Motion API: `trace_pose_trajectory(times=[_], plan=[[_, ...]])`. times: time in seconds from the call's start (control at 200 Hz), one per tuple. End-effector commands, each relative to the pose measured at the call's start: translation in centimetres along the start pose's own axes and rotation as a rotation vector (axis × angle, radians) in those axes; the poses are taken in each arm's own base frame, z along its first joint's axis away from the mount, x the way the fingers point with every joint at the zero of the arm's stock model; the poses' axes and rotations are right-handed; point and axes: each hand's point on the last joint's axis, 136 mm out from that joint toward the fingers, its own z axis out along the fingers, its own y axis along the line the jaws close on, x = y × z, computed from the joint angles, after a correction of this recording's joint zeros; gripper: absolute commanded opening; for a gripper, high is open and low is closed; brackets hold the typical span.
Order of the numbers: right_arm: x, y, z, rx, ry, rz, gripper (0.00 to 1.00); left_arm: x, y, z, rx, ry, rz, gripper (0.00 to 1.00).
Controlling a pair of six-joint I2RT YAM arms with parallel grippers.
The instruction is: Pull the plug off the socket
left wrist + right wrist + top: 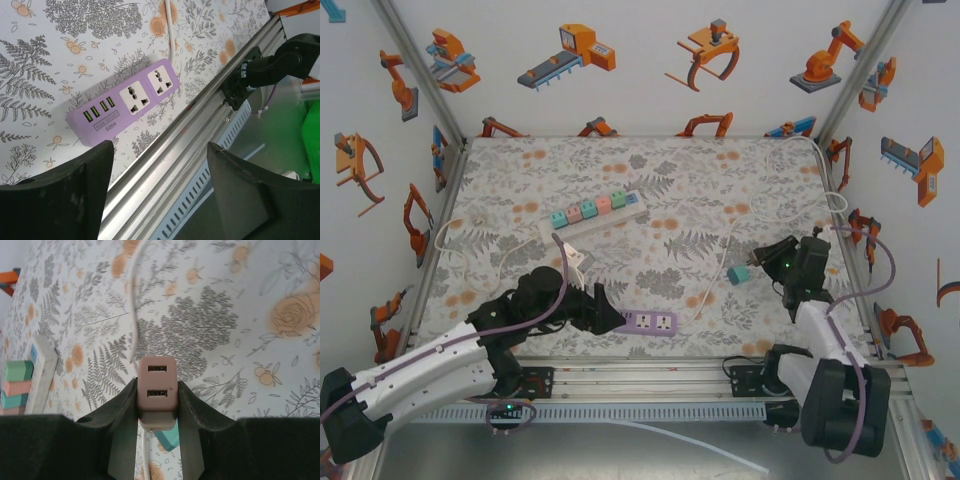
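My right gripper will next lower the pinkish plug and release it on the bare cloth beside the teal block (169, 437).
The purple socket strip (650, 321) lies at the table's near edge, and in the left wrist view the strip (125, 102) has both its square sockets bare. My left gripper (608, 316) hovers just left of it, open, its fingers (75, 190) spread over the aluminium rail with nothing between them. My right gripper (760, 260) is off to the right, well away from the strip. It is shut on a pinkish plug (157, 370) with two USB slots, held above the cloth. A teal block (169, 437) shows just beneath the plug; I cannot tell if they touch.
A white power strip (590, 213) carrying several pastel plugs lies diagonally at mid-table. Its end (41, 372) shows left of my right gripper. White cables (710, 290) loop over the floral cloth. The aluminium rail (165, 165) borders the near edge.
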Motion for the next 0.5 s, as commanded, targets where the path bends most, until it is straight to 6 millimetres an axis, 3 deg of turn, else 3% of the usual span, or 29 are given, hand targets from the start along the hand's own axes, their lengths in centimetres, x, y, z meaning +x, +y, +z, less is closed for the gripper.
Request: trace_pose_trajectory(times=[0.0, 0.2, 0.496], plan=[[-0.7, 0.8, 0.9, -0.076, 0.004, 0.095, 0.15, -0.5, -0.7, -0.2, 0.026, -0.017, 0.035, 0.79], [0.1, -0.4, 2.7, -0.056, 0.041, 0.138, 0.19, -0.4, -0.2, -0.5, 0.003, -0.034, 0.030, 1.00], [2.0, -2.9, 3.3, 0.030, 0.089, 0.163, 0.36, -0.2, 0.3, -0.7, -0.020, -0.041, 0.024, 0.97]])
